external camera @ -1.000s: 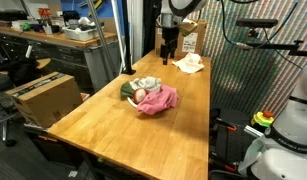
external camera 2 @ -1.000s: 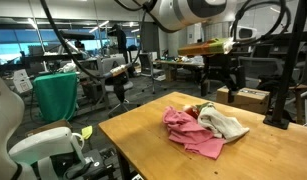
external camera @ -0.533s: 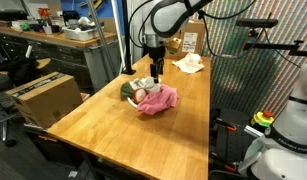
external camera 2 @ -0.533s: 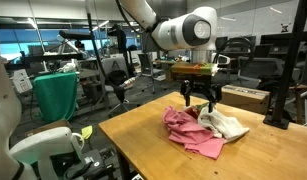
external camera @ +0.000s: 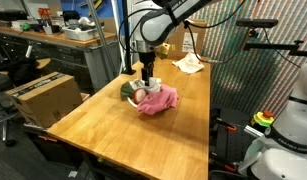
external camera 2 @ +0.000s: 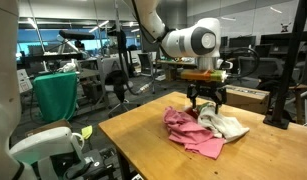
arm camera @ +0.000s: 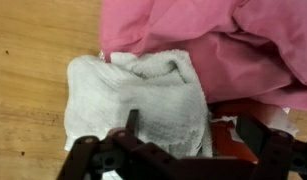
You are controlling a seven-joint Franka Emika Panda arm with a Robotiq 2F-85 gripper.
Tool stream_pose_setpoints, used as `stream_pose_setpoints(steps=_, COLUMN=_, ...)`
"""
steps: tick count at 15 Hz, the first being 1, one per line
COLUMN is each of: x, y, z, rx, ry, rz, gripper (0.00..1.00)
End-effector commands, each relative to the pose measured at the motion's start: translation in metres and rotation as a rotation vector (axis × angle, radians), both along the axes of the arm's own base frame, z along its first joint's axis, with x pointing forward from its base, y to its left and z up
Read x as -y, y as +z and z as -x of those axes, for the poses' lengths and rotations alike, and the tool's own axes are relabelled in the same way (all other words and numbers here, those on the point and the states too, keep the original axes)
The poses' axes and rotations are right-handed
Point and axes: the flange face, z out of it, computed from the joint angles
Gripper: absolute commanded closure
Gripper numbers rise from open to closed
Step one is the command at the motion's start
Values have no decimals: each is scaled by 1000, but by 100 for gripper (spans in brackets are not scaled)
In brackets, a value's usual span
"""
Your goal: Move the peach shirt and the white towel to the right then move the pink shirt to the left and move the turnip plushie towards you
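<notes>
The raised fold of white towel lies just below, between my open fingers, so next I will lower my gripper a little and close them on it.
A pile of cloth lies on the wooden table [external camera: 123, 125]. The pink shirt [external camera: 163, 99] [external camera 2: 186, 133] [arm camera: 218, 40] is crumpled under and beside the white towel [external camera: 146, 84] [external camera 2: 229, 125] [arm camera: 138, 95]. An orange-red lump [external camera: 139, 95] with a green leaf [external camera: 126, 90], the turnip plushie, sits at the pile's edge. The orange-red side of the turnip plushie [arm camera: 225, 140] shows beside the towel. My gripper [external camera: 146, 76] [external camera 2: 205, 104] [arm camera: 193, 135] is open and points down just above the towel, its fingers either side of the towel's edge.
Another white cloth [external camera: 189, 63] lies at the far end of the table. A cardboard box [external camera: 41, 97] stands beside the table. Something draped in green cloth [external camera 2: 56, 95] and lab benches stand beyond the table's edge.
My gripper has moved from the far end of the table to the pile and come down over the white towel. The cloths have not moved.
</notes>
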Motion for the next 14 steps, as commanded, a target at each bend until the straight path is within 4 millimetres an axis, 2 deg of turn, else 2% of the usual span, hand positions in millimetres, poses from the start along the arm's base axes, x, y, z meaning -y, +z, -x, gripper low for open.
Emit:
stream_pose_setpoints(steps=1, x=5, y=-4, z=-19, rx=25, ry=31, rz=2, gripper=0)
stream_pose_setpoints(steps=6, x=9, y=-9, z=-20, rx=-5, ry=28, rz=-2, gripper=0)
stream_pose_setpoints(steps=12, x=15, y=-7, z=-13, rx=-32, ry=11, rz=12, gripper=0)
stream_pose_setpoints(steps=13, x=16, y=-7, z=-12, rx=-37, ry=6, rz=10, gripper=25)
stream_pose_setpoints(steps=14, x=17, y=-7, z=-10, rx=-42, ry=5, rz=10, gripper=26)
